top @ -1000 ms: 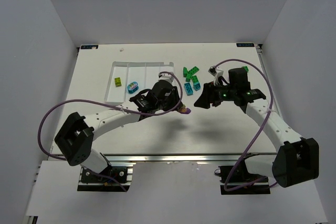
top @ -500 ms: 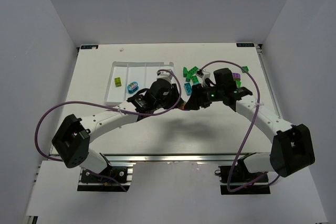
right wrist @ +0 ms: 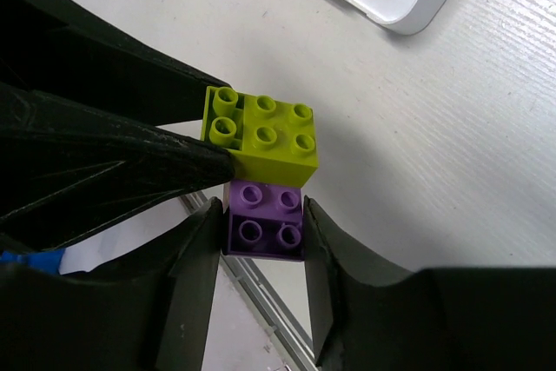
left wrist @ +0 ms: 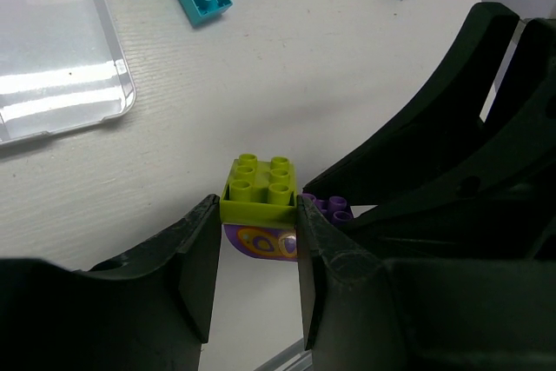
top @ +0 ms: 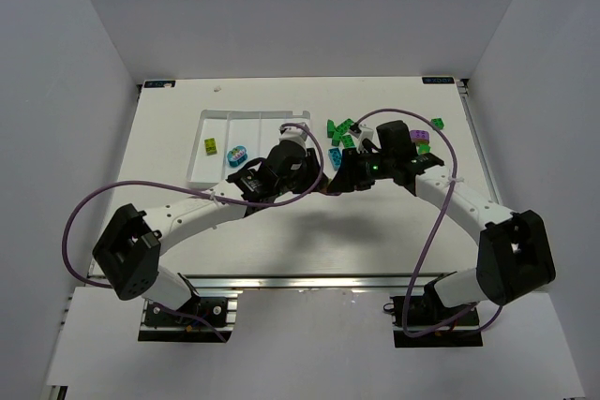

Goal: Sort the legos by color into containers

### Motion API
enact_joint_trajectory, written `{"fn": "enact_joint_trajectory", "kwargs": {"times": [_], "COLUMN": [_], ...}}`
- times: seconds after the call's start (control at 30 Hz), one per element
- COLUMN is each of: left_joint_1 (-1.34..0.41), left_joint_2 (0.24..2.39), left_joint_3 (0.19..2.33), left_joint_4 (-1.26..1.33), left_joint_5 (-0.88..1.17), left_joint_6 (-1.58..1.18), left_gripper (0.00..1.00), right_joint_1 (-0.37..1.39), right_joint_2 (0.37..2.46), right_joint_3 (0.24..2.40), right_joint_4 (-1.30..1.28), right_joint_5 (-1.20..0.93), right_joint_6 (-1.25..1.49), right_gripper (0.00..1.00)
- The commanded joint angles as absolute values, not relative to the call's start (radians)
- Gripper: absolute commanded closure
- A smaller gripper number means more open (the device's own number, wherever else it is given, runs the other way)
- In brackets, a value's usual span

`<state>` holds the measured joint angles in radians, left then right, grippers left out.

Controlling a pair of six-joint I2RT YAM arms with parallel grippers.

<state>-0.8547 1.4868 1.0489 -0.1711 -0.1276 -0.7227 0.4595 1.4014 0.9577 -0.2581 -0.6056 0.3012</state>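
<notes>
A yellow-green brick lies in the tray's end section, so next my left gripper will go left in the top view over that section's near end (top: 205, 171) and release.
A yellow-green brick (left wrist: 261, 187) is stuck on a purple brick (left wrist: 261, 242) with a printed side. My left gripper (left wrist: 257, 215) is shut on the yellow-green brick (right wrist: 265, 132). My right gripper (right wrist: 262, 223) is shut on the purple brick (right wrist: 265, 219). The two grippers meet nose to nose above the table's middle (top: 333, 186), just right of the white tray (top: 267, 128). The tray holds a yellow-green brick (top: 212, 146) and a teal brick (top: 238, 154) in its left compartments. In the top view the held pair is hidden between the grippers.
Loose green bricks (top: 341, 127) and teal bricks (top: 336, 157) lie behind the grippers. A purple brick (top: 421, 135) and a green one (top: 437, 124) lie further right. The tray's near right corner (left wrist: 61, 84) is close to the left gripper.
My right arm has swung left to meet my left gripper and now grips the purple brick. My left gripper has shifted slightly back with the stacked pair.
</notes>
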Motion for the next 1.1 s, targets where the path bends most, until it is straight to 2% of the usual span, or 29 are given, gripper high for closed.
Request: {"fn": "enact_joint_trajectory", "kwargs": {"times": [0.0,0.07,0.1,0.23,1.07], "left_joint_1": [-0.861,-0.861,-0.861,-0.861,-0.706], "left_joint_2": [1.433,1.422,1.42,1.41,1.402], "left_joint_3": [1.045,1.04,1.037,1.032,1.049], "left_joint_4": [-0.117,-0.109,-0.101,-0.087,-0.104], "left_joint_5": [-0.147,-0.155,-0.158,-0.172,-0.158], "left_joint_6": [-0.727,-0.726,-0.726,-0.721,-0.669], "left_gripper": [1.0,1.0,1.0,1.0,1.0], "right_joint_1": [0.465,0.465,0.465,0.465,0.465], "right_joint_2": [1.408,1.413,1.414,1.411,1.391], "right_joint_3": [1.002,1.002,1.0,0.996,0.974], "right_joint_4": [-0.227,-0.224,-0.221,-0.212,-0.232], "right_joint_5": [-0.641,-0.66,-0.666,-0.699,-0.71], "right_joint_6": [0.325,0.328,0.333,0.342,0.305], "right_gripper": [0.58,0.65,0.75,1.0,1.0]}}
